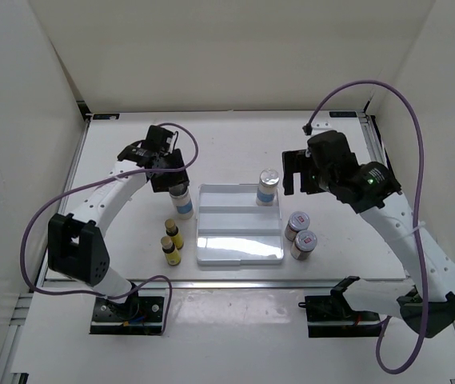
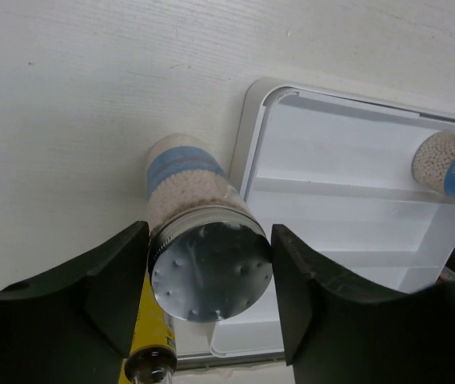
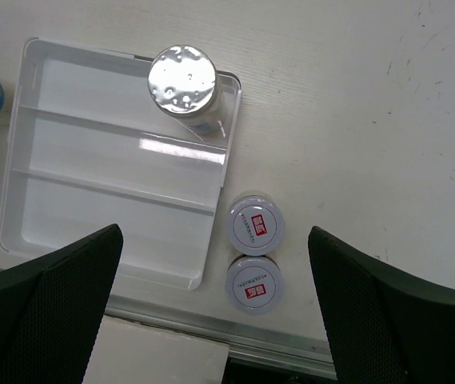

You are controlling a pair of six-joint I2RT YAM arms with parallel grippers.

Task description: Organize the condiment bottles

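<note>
The jar's twin is in the far row, so next I should lift my left gripper over the tray's rim, lower the jar into the far row's empty corner (image 1: 214,197) (image 2: 301,138) and let go of it.
My left gripper (image 1: 171,178) is shut on the silver cap of a tall blue-banded jar (image 1: 182,202) that stands on the table just left of the white tray (image 1: 239,244). In the left wrist view both fingers (image 2: 91,288) press the cap of this jar (image 2: 209,272). The second tall jar (image 1: 268,186) stands in the tray's far right corner. Two short red-white jars (image 1: 297,226) (image 1: 304,244) stand right of the tray. Two yellow bottles (image 1: 174,233) (image 1: 169,250) stand left of it. My right gripper (image 1: 293,180) is open and empty, high above the short jars (image 3: 256,225).
The tray (image 3: 91,160) has three stepped rows; only the far row holds a jar (image 3: 183,78). One yellow bottle (image 2: 151,344) stands close under my left gripper (image 2: 209,232). The table's raised front edge (image 3: 211,332) runs just in front of the short jars.
</note>
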